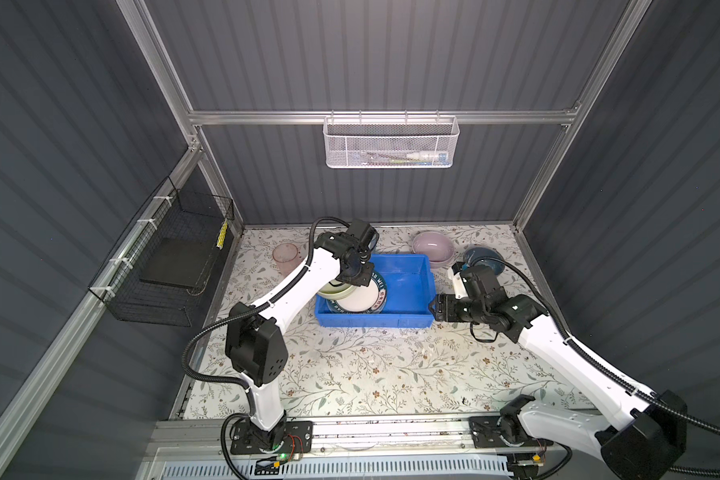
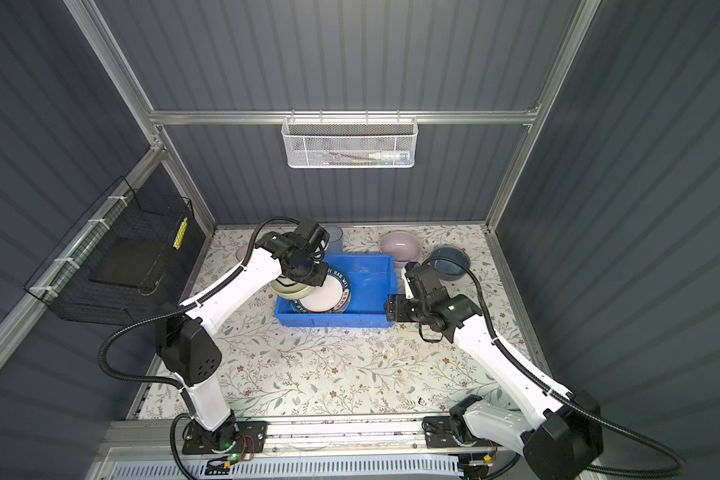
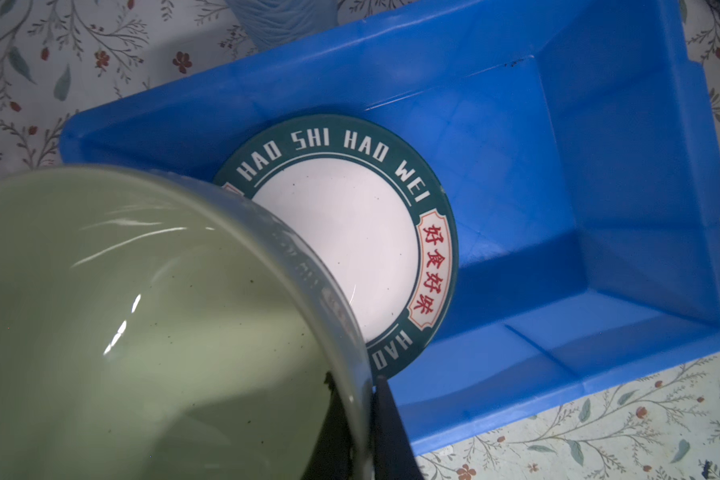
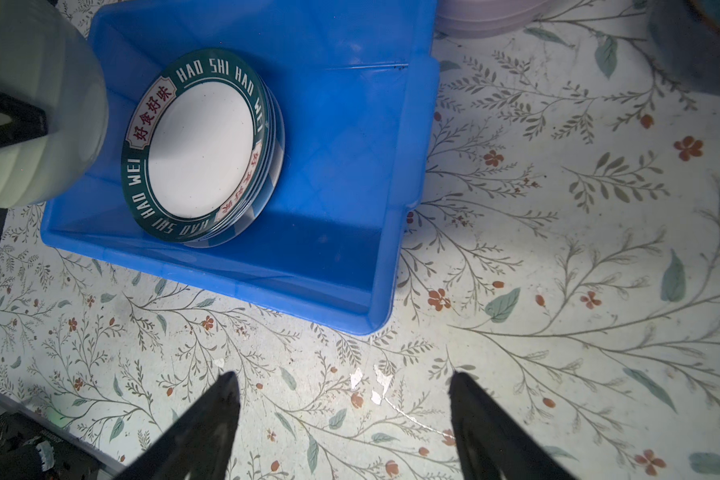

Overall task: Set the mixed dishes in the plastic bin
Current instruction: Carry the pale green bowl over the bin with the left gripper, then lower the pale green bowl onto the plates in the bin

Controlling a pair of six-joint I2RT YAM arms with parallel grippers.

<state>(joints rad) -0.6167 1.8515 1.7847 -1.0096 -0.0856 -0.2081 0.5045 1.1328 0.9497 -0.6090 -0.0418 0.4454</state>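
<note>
I will bring the green bowl with my left gripper next, moving down toward the plates in the bin, and let go of the bowl's rim there, as the white plate's bare middle (image 1: 359, 297) (image 3: 342, 236) is below it.
The blue plastic bin (image 1: 408, 286) (image 2: 371, 282) sits mid-table. A stack of plates, topped by a white plate with a dark lettered rim (image 1: 364, 300) (image 3: 341, 232) (image 4: 200, 145), leans in its left half. My left gripper (image 1: 356, 278) (image 3: 355, 380) is shut on the rim of a green bowl (image 1: 335, 291) (image 3: 121, 311), held tilted over the bin's left end. My right gripper (image 1: 435, 309) (image 4: 341, 376) is open and empty by the bin's right end. A pink bowl (image 1: 433, 247), dark-blue bowl (image 1: 485, 259), pink tumbler (image 1: 285, 254) and blue tumbler (image 2: 334, 237) stand behind the bin.
A white mesh basket (image 1: 390, 141) hangs on the back wall and a black wire basket (image 1: 171, 257) on the left wall. The floral tabletop (image 1: 371, 374) stretches in front of the bin.
</note>
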